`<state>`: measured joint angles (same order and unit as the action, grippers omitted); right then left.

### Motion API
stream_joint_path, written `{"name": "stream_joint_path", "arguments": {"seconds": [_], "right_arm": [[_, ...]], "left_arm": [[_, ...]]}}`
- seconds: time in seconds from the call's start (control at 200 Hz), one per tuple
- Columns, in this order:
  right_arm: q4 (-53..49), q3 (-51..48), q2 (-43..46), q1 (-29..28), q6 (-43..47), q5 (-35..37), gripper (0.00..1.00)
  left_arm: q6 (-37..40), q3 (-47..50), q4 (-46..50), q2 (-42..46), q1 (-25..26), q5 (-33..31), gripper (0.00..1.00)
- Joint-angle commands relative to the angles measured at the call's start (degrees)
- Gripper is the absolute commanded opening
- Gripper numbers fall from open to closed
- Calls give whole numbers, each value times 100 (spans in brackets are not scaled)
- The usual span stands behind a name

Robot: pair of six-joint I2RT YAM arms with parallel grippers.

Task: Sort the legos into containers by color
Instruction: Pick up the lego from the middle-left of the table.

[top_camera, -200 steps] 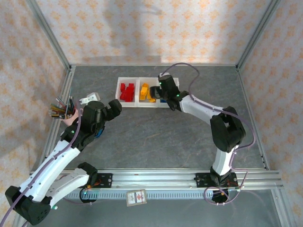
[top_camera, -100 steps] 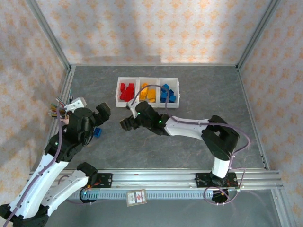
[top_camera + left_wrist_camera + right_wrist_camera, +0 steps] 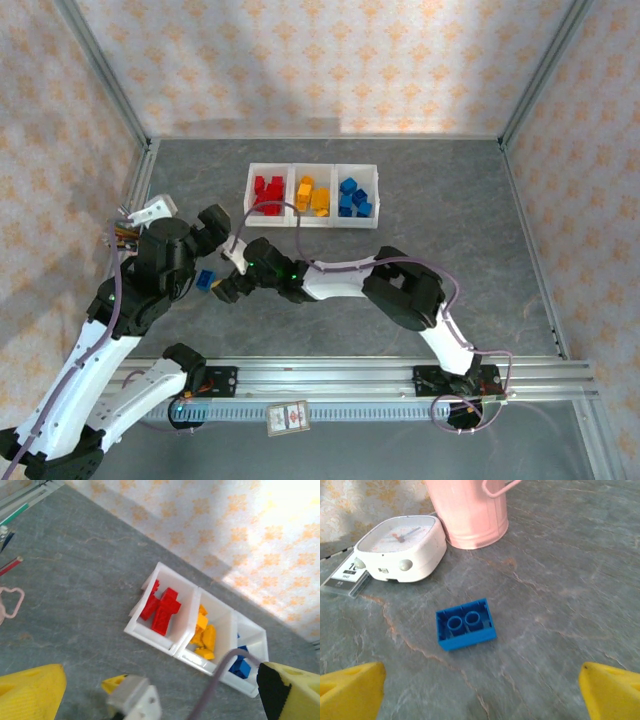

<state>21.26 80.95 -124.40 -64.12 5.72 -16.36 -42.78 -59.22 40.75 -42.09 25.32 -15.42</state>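
Observation:
My right gripper needs to lower its open fingers forward around the short ends of the blue brick [image 3: 205, 279] [image 3: 466, 623] next and close, because the brick is below and ahead, toward the pink cup.
The three joined white containers [image 3: 311, 214] stand at the back centre, holding red legos [image 3: 265, 191], orange-yellow legos [image 3: 312, 194] and blue legos [image 3: 353, 197]. A single blue brick [image 3: 205, 279] lies on the table at the left; in the right wrist view this blue brick [image 3: 466, 623] lies hollow side up, ahead of the fingers. My right gripper [image 3: 227, 287] [image 3: 480, 682] is open, just right of that brick and not touching it. My left gripper [image 3: 213, 226] [image 3: 160, 682] hangs open and empty above the table, looking at the containers [image 3: 150, 631].
A pink cup [image 3: 467, 510] of pens and a white clock [image 3: 397, 547] stand just beyond the loose brick. The pens [image 3: 120, 233] sit by the left frame post, partly behind my left arm. The right arm's cable [image 3: 215, 685] crosses the left wrist view.
The right arm swung from the orange-yellow bin down and left across the table to the loose blue brick. The left arm pulled back towards the left, clearing that brick.

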Motion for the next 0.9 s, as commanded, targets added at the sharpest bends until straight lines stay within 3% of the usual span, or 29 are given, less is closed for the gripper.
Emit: {"name": "stream_joint_path", "arguments": {"seconds": [0.0,0.516,0.691,0.896], "right_arm": [[222,428,-446,-118,291,188,100],[-230,1958,-1906,-226,825,372,97],[-473,2194,-2082,-233,835,544,81],[-487,2122,-2002,-234,930,863,49]], "left_arm": [[243,-161,-406,-49,-61,126,99],[292,-14,-628,-183,-66,269,99],[288,-6,-556,-307,-58,235,99],[288,17,-582,-325,-65,235,99]]}}
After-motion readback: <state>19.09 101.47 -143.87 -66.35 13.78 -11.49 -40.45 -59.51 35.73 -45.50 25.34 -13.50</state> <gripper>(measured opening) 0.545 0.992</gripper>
